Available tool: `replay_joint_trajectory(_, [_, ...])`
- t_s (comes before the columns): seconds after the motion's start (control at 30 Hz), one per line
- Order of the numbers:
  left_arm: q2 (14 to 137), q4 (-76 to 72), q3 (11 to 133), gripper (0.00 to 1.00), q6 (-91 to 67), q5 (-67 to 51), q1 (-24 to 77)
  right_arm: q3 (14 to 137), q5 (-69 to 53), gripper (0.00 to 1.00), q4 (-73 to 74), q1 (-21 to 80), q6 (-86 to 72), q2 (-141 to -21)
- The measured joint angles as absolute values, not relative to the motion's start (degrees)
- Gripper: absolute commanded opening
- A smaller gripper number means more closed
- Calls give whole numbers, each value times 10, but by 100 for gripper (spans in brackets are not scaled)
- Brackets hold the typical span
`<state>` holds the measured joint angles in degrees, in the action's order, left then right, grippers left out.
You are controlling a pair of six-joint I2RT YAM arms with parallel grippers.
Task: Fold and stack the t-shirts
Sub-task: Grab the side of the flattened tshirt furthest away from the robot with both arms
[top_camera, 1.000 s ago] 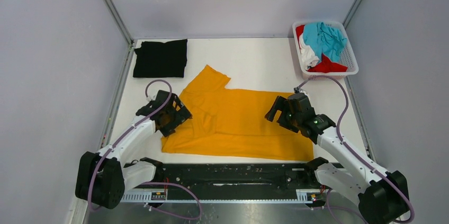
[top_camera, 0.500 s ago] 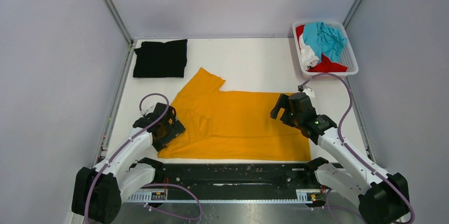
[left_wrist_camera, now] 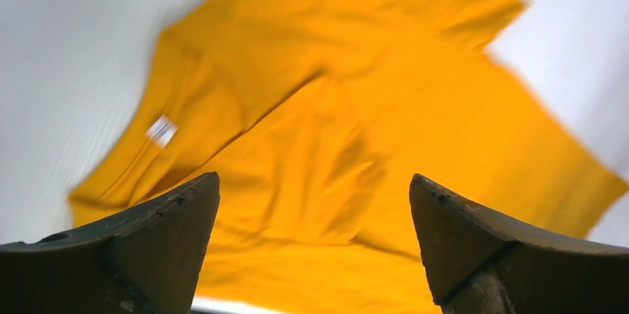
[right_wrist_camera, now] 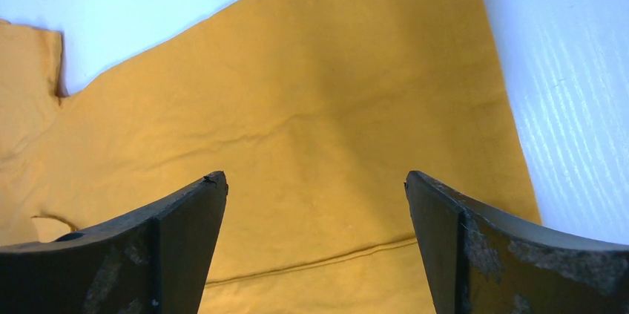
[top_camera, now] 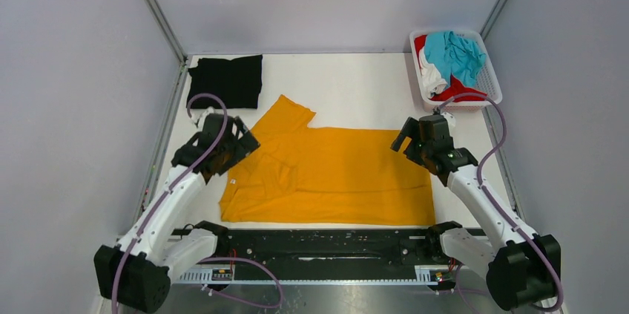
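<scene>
My left gripper moves outward and down onto the sleeve's far corner (top_camera: 283, 99) next and closes, because the orange-yellow sleeve still sticks out from the shirt's body.
The large orange-yellow t-shirt (top_camera: 334, 173) lies spread on the white table, one sleeve pointing to the far left; it fills the left wrist view (left_wrist_camera: 348, 106) and the right wrist view (right_wrist_camera: 297, 106). A folded black t-shirt (top_camera: 225, 81) lies at the far left. Teal (top_camera: 456, 53), red (top_camera: 460, 93) and white (top_camera: 430, 76) shirts lie heaped in the basket. My left gripper (top_camera: 236, 149) hangs open and empty above the shirt's left side (left_wrist_camera: 314, 184). My right gripper (top_camera: 412, 142) hangs open and empty above the shirt's right edge (right_wrist_camera: 315, 180).
A white slotted plastic basket (top_camera: 491, 80) stands at the far right corner. Grey walls with metal posts close the table on three sides. A black rail (top_camera: 326, 243) runs along the near edge between the arm bases.
Both grippers have risen off the orange-yellow shirt. The left one moved up and away to the far left; the right one moved toward the far right. The shirt slid slightly toward the near edge.
</scene>
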<state>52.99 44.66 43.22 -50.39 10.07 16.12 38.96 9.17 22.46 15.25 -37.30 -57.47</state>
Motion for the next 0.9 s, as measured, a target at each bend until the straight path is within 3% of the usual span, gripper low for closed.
replay_joint_trajectory(0.17, [668, 367, 557, 99, -464, 94, 161, 404, 74, 98, 224, 121, -360, -604])
replay_joint_trajectory(0.33, [891, 339, 724, 99, -415, 94, 161, 428, 64, 98, 224, 107, -353, -641])
replay_joint_trajectory(0.67, [1326, 441, 1225, 99, -327, 103, 161, 455, 59, 99, 231, 95, -332, -700])
replay_joint_trajectory(0.9, [1435, 466, 1335, 98, -297, 104, 161, 461, 59, 99, 245, 91, -326, -714])
